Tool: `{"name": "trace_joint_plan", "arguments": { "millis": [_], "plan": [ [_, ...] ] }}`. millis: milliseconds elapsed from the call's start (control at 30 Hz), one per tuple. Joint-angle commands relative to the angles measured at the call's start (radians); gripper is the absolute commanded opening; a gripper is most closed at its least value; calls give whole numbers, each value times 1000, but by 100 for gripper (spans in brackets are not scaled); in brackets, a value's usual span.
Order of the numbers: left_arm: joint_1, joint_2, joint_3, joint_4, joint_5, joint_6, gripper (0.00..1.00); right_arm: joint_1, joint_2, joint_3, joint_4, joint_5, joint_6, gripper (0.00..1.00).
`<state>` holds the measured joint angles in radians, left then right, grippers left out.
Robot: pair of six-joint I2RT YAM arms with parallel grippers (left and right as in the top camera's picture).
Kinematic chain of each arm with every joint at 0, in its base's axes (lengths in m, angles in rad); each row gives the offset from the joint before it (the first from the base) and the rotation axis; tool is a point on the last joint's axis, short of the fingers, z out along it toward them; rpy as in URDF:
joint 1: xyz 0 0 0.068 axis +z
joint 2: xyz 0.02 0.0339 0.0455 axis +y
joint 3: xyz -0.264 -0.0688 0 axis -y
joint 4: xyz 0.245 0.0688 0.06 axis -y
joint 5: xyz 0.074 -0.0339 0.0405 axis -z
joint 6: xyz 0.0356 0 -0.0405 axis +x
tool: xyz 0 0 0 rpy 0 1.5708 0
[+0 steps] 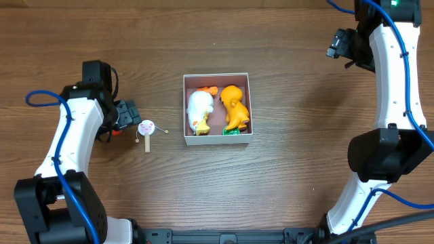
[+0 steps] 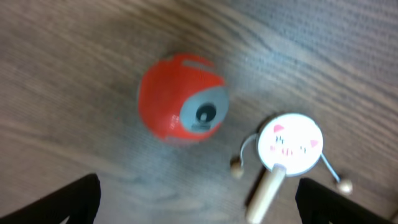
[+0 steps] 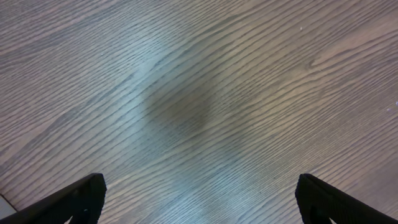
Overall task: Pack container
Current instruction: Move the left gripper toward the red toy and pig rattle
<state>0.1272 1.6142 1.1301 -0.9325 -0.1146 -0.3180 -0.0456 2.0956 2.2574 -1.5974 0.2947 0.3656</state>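
Observation:
The robot will lower its open left gripper over the ball's round sides and close on it, since the red ball (image 1: 116, 131) still lies on bare wood outside the container (image 1: 217, 75).
The container (image 1: 217, 75), a shallow square box with white walls, stands at the table's middle. It holds a white toy (image 1: 199, 108), an orange toy (image 1: 234, 105) and a small green piece (image 1: 232, 132). A small white rattle drum on a wooden stick (image 1: 146, 127) lies left of the box; it also shows in the left wrist view (image 2: 290, 144). A red ball with a grey patch (image 2: 181, 98) lies beside it, mostly hidden under the arm in the overhead view. My left gripper (image 1: 130, 114) is open and empty above these two (image 2: 199, 205). My right gripper (image 1: 339, 44) is open and empty over bare wood (image 3: 199, 199).
The wooden table (image 1: 305, 135) stretches around the box. The right arm rises along the right edge (image 1: 393, 102). The left arm's base stands at the lower left (image 1: 54, 203).

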Motion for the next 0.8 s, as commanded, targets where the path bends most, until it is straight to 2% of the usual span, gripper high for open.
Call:
{"name": "trace_joint_plan", "arguments": {
  "millis": [0, 233, 633, 700, 767],
  "plan": [
    [10, -17, -35, 63, 11, 59, 100, -2, -7, 22, 2, 11, 2, 100],
    [33, 17, -49, 140, 13, 94, 98, -2, -7, 22, 2, 11, 2, 100],
    [70, 159, -49, 164, 61, 122, 94, -2, -7, 22, 2, 11, 2, 100],
    [70, 176, -49, 172, 60, 122, 88, -2, -7, 22, 2, 11, 2, 100],
    [70, 185, -49, 179, 60, 124, 71, -2, -7, 22, 2, 11, 2, 100]
  ]
}}
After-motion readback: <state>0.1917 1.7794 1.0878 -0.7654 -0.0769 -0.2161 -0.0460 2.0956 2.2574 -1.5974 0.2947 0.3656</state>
